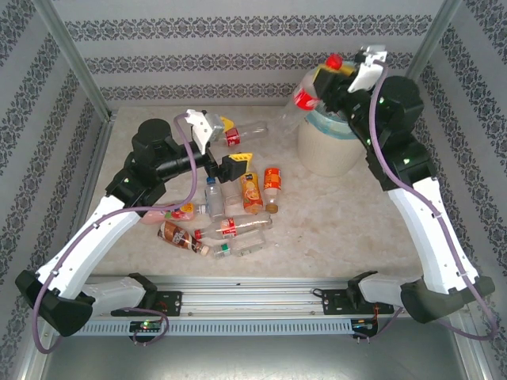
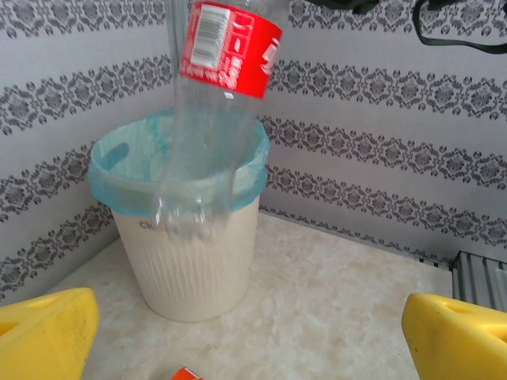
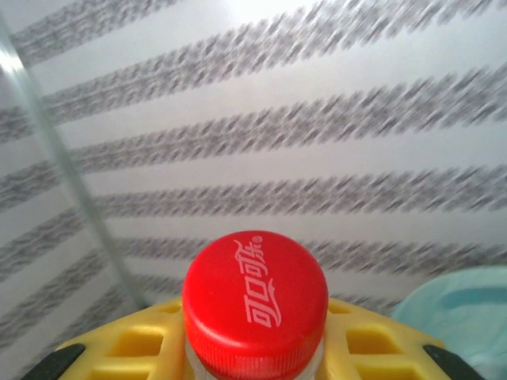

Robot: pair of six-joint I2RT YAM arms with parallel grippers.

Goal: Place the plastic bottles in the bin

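My right gripper swings and turns over the bin's teal-lined opening (image 1: pixel 329 122) (image 3: pixel 469 318) next and lowers to release the bottle, since that opening lies below and beside my gripper.
My right gripper (image 1: pixel 328 76) is shut on the neck of a clear plastic bottle (image 1: pixel 305 99) with a red label and red cap (image 3: pixel 255 305), yellow fingers (image 3: pixel 135 348) on either side of it. That bottle (image 2: pixel 222 87) hangs tilted, its base over the rim of the cream bin (image 1: pixel 331 146) lined with a teal bag (image 2: pixel 119 178). My left gripper (image 1: pixel 234 145) stands open above the table, its yellow fingertips (image 2: pixel 43 332) wide apart and nothing between them. Several more bottles (image 1: pixel 230 210) lie in a loose pile at mid-table. Another red-labelled one (image 1: pixel 247 131) lies beside the left gripper.
Patterned walls close in the table at the back and both sides, with metal posts (image 1: pixel 75 59) at the corners. The bin (image 2: pixel 186 253) stands at the back right near the wall. An orange-labelled bottle (image 1: pixel 272 180) lies nearest the bin.
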